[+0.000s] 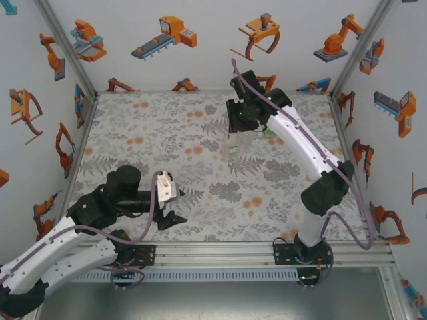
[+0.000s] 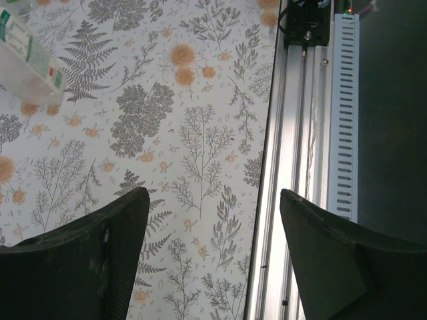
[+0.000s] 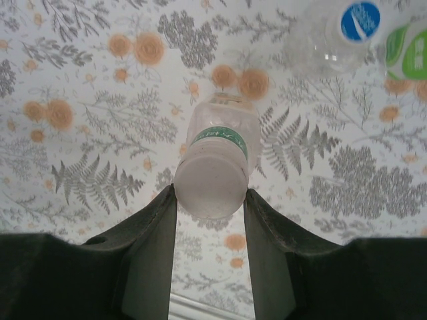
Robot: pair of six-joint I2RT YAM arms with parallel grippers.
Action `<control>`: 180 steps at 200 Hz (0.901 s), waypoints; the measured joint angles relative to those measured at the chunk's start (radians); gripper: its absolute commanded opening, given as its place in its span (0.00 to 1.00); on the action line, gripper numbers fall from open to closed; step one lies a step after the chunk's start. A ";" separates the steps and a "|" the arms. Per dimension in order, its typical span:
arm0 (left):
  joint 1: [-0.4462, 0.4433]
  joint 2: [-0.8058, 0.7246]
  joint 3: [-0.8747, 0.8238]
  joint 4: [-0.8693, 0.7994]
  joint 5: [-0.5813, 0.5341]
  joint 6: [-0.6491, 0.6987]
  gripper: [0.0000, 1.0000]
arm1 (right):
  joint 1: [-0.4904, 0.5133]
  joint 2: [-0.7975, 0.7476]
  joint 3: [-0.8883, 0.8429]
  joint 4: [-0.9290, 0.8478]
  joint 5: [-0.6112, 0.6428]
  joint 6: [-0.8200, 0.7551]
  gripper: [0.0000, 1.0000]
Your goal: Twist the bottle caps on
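The bare patch [image 1: 217, 139] [image 3: 213, 50] beside the blue-capped bottle is free, so I should carry the white-capped bottle outward onto it in my right gripper next and release the cap.
A white bottle cap [image 3: 210, 181] sits on the neck of a clear bottle [image 3: 230, 133] with a green label band. My right gripper [image 3: 210, 195] is shut on this cap, one fingertip [image 3: 167, 207] pressing each side. From above, that gripper [image 1: 235, 118] is over the bottle [image 1: 233, 151] at the back middle of the table. A plain bottle with a blue cap [image 3: 360, 21] and a green-labelled bottle [image 3: 404, 50] lie beyond it. My left gripper [image 2: 213, 197] is open and holds nothing, hovering near the front rail [image 2: 293, 133]. A white-and-green labelled bottle [image 2: 28, 61] is in that view's top left corner.
The floral table cover [image 1: 173, 133] is walled on three sides by white panels with robot pictures. An aluminium rail [image 1: 220, 253] runs along the near edge, carrying both arm bases. The left gripper [image 1: 175, 212] is raised at the front left.
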 measured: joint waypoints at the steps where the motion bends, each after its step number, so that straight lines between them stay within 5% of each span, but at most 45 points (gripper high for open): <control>1: 0.000 -0.001 0.000 0.000 -0.002 0.000 0.73 | 0.000 0.004 0.004 0.001 0.000 -0.002 0.00; 78: 0.000 -0.045 -0.017 -0.002 -0.042 -0.012 0.73 | -0.009 0.394 0.528 -0.078 -0.013 -0.084 0.00; 145: 0.000 -0.071 -0.024 -0.004 -0.068 -0.018 0.73 | -0.017 0.454 0.572 -0.105 -0.035 -0.093 0.00; 180: 0.000 -0.077 -0.030 -0.004 -0.073 -0.023 0.73 | -0.017 0.454 0.572 -0.105 -0.035 -0.093 0.30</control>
